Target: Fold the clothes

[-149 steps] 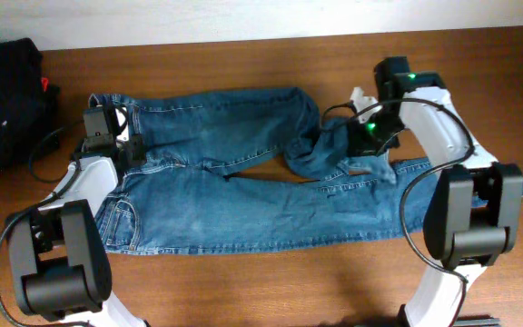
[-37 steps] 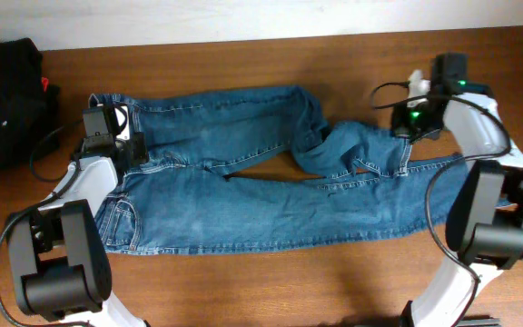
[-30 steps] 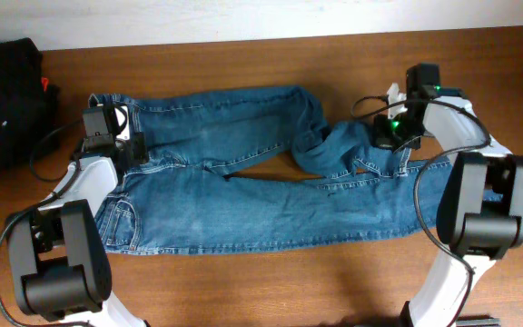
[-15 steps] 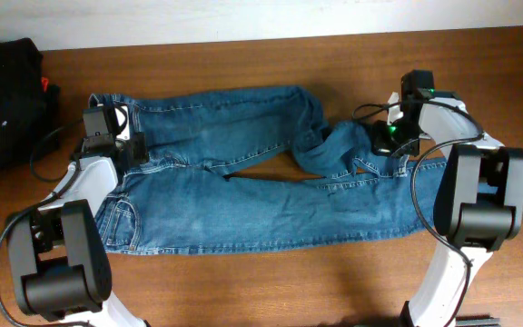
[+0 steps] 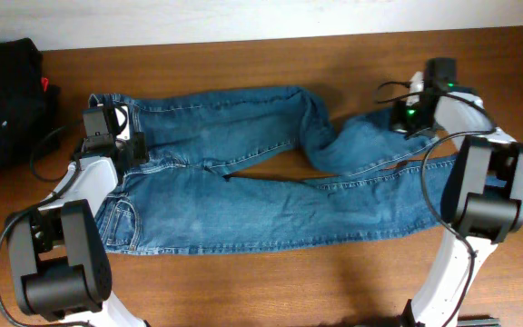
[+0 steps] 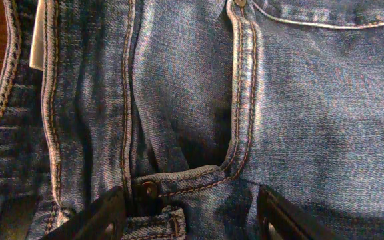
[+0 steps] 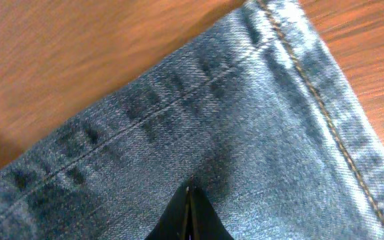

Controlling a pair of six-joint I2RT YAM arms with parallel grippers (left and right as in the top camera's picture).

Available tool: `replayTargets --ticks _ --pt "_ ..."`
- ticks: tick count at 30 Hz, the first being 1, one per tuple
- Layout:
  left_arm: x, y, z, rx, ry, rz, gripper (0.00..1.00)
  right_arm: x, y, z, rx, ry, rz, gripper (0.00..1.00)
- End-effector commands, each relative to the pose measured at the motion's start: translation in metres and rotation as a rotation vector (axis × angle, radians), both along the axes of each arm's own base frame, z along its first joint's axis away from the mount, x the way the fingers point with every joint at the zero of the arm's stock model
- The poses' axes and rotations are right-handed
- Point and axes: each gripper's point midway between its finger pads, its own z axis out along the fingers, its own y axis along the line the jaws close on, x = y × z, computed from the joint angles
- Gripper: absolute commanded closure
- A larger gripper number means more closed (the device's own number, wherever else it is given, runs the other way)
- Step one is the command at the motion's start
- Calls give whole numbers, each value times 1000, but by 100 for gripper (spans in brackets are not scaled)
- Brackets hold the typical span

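Next, my right gripper pulls the hem to the right in the overhead view, onto the bare wood there, and releases it, since the leg still bends midway.
The blue denim jeans (image 5: pixel 243 204) lie spread across the wooden table, waistband to the left and legs running right. The upper leg bends back at about the middle and stretches up toward the right. My right gripper (image 5: pixel 405 120) is shut on that leg near its hem; in the right wrist view the closed tips (image 7: pixel 189 190) bite into the denim (image 7: pixel 245 120) close to the stitched hem. My left gripper (image 5: pixel 125 148) rests open on the waistband area, its fingers (image 6: pixel 99 217) wide apart either side of a pocket corner and belt loop (image 6: pixel 172 220).
A black garment pile (image 5: pixel 3 100) with a small red tag (image 5: pixel 45 84) sits at the far left edge. Bare wood (image 5: pixel 243 282) runs along the front. The pale wall borders the table's back edge.
My right gripper moved left onto the bunched leg, then back up and to the right, drawing that leg out straighter. The left arm has not moved.
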Motion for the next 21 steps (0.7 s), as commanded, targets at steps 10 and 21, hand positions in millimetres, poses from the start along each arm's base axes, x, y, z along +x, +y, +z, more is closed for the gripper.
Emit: replayTargets --ticks 10,21 --pt "0 -4 -4 -25 6 -4 34 -36 -84 -72 -156 141 -92 96" --pt "-4 -10 -8 -56 30 -23 26 -45 -157 -64 -260 92 -210 96"
